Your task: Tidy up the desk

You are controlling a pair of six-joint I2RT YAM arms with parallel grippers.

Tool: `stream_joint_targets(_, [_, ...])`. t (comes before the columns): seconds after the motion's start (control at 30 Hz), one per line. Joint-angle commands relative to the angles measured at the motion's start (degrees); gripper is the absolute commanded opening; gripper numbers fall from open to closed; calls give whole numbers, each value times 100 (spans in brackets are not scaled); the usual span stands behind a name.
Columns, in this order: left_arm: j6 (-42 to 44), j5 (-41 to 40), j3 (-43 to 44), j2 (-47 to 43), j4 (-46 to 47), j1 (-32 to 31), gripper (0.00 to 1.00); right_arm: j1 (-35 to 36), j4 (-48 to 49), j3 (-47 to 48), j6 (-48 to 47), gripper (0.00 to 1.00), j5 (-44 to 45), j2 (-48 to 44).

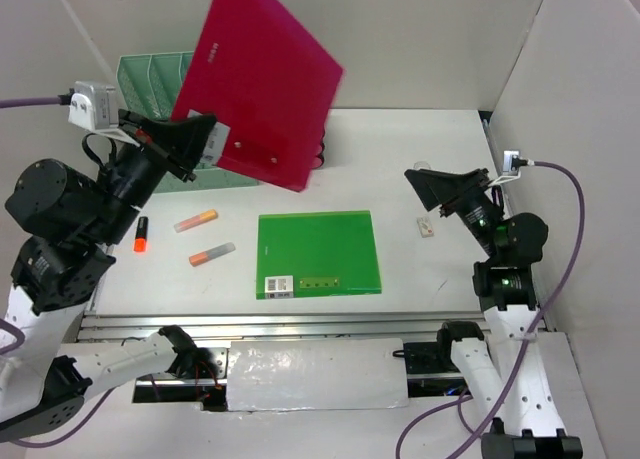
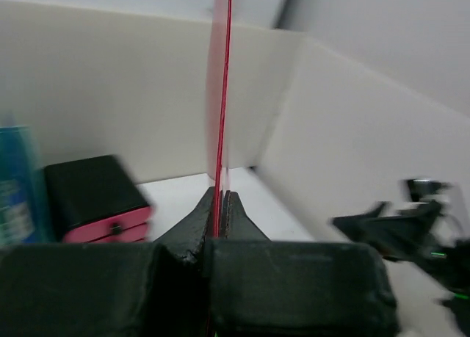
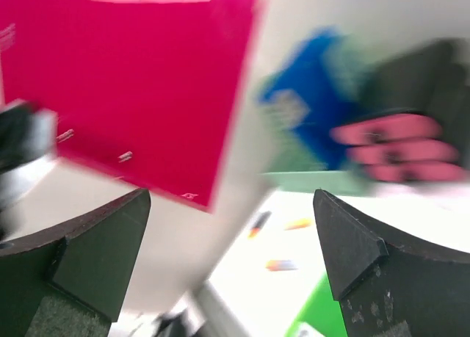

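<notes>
I should next turn my left gripper outward and lower it to release the magenta folder upright inside the rack, because the mint-green file rack [image 1: 168, 85] is farther outward and lower than my gripper.
My left gripper [image 1: 205, 139] is shut on the lower left edge of a magenta folder [image 1: 262, 79] and holds it tilted high above the back left of the white desk [image 1: 430, 149]. In the left wrist view the folder [image 2: 220, 80] stands edge-on, clamped between the fingertips of the gripper [image 2: 222, 197]. My right gripper [image 1: 425, 189] is open and empty above the desk's right side. In its blurred wrist view this gripper [image 3: 231, 227] faces the magenta folder [image 3: 132, 80]. A green folder [image 1: 318, 254] lies flat at the front middle.
A mint-green file rack [image 1: 150, 79] stands at the back left. The black drawer box with pink fronts [image 2: 99, 201] is mostly hidden behind the magenta folder. Three orange highlighters [image 1: 195, 220] [image 1: 212, 254] [image 1: 141, 234] lie front left. A small white eraser [image 1: 426, 226] lies right.
</notes>
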Motion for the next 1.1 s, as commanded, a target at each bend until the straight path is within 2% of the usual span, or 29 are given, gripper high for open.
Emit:
stream_joint_targets(0.0, [1032,-1733,631,166,-1417,15,0,-22,-3227,663,-1925,100,1722,-186])
stream_joint_targets(0.03, [1216,-1989,719,227,-1576,6,0,-22,-3743,768,-2030,100,2107,-229])
stream_joint_targets(0.13, [1648,-2842,826,245,-2061,15,0,-22,-4239,1076,-2382,100,2365,-396])
stream_joint_targets(0.33, [1763,-4273,554,324,-2868,15,0,-22,-4592,1340,-2576,100,2077,-590])
stream_joint_targets(0.43, [1982,-4532,151,307,-2547,41,0,-22,-4488,1306,-2541,100,1778,-616])
stream_joint_targets(0.47, [2139,-4453,71,341,-2397,320,0,-22,-4400,1288,-2471,100,1707,-625])
stream_joint_targets(0.53, [2149,-3106,166,508,-2193,1057,0,-21,-4311,1226,-2392,100,1593,-616])
stream_joint_targets(0.57, [1993,-2307,271,805,-2219,2210,0,-22,-4302,1235,-2383,100,1488,-582])
stream_joint_targets(0.63, [1790,-438,736,1157,-2386,3149,0,-21,-4337,1287,-2409,100,1425,-537])
stream_joint_targets(0.67, [1728,-105,834,1385,-2369,3553,0,-22,-4355,1314,-2435,100,1416,-529])
stream_joint_targets(0.8, [1570,363,1107,1712,-2115,3802,0,-4,-4364,1332,-2462,100,1426,-625])
stream_joint_targets(0.83, [1421,764,1142,1800,-2079,3969,0,-4,-4329,1323,-2418,100,1373,-634])
stream_joint_targets(0.97, [1113,1460,1256,2221,-1738,3970,0,-4,-4197,1305,-2374,100,1153,-529])
stream_joint_targets(1.07, [972,1428,1291,2406,-1508,3970,0,-4,-4118,1253,-2347,100,1118,-520])
